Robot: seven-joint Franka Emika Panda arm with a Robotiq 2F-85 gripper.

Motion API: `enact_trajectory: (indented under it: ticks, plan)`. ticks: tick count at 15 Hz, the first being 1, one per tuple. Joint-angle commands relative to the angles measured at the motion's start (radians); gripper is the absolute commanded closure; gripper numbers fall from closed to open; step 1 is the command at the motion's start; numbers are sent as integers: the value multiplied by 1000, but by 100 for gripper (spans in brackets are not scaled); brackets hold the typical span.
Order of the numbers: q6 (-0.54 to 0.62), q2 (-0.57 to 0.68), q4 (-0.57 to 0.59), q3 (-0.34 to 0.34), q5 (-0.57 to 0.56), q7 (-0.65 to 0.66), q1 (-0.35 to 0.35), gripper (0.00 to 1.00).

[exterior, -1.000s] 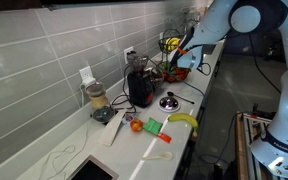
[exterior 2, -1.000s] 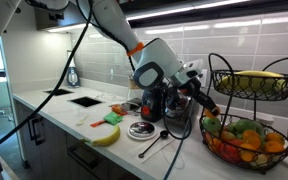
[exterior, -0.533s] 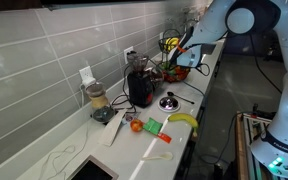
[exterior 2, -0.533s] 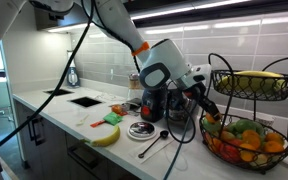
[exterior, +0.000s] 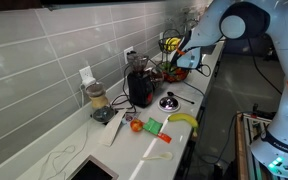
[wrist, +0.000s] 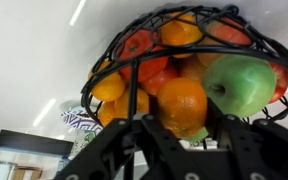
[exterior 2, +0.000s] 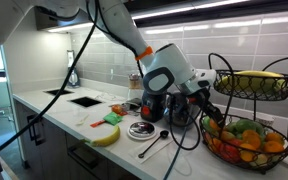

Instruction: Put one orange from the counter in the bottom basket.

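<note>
The orange already hangs over the fruit in the bottom basket (exterior 2: pixel 281 152), so my gripper will lower slightly toward the pile beside the green apple and release it.
My gripper (wrist: pixel 184 135) is shut on the orange (wrist: pixel 181 103), a smooth round fruit held between the two black fingers. Right behind it in the wrist view is the bottom basket (wrist: pixel 112 62), a black wire bowl full of oranges, red fruit and a green apple (wrist: pixel 244 82). In an exterior view my gripper (exterior 2: pixel 211 107) hangs at the near rim of the bottom basket (exterior 2: pixel 281 152), just above its fruit. The orange is partly hidden by the fingers there. In an exterior view the gripper (exterior: pixel 177 61) is at the stand (exterior: pixel 172 70) at the far end of the white counter (exterior: pixel 199 95).
The smaller upper wire bowl (exterior 2: pixel 250 88) holds a banana. On the counter are a yellow banana (exterior: pixel 183 120), a round orange-red fruit (exterior: pixel 136 126), a green piece (exterior: pixel 153 126), a black appliance (exterior: pixel 140 87), a blender (exterior: pixel 98 102) and a sink (exterior: pixel 92 170).
The gripper with the orange has moved a little closer to the bottom basket's rim. Nothing else has moved.
</note>
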Motion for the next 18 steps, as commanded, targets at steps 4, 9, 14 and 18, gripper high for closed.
enact_trajectory:
  ticks: [4,9,14,18]
  plan:
    - [-31,51,47,5,-1,10,-19,77]
    - [3,22,32,102,-241,208,-119,76]
    - [3,0,24,145,-434,376,-174,11]
    - [12,-50,-4,116,-410,374,-136,0]
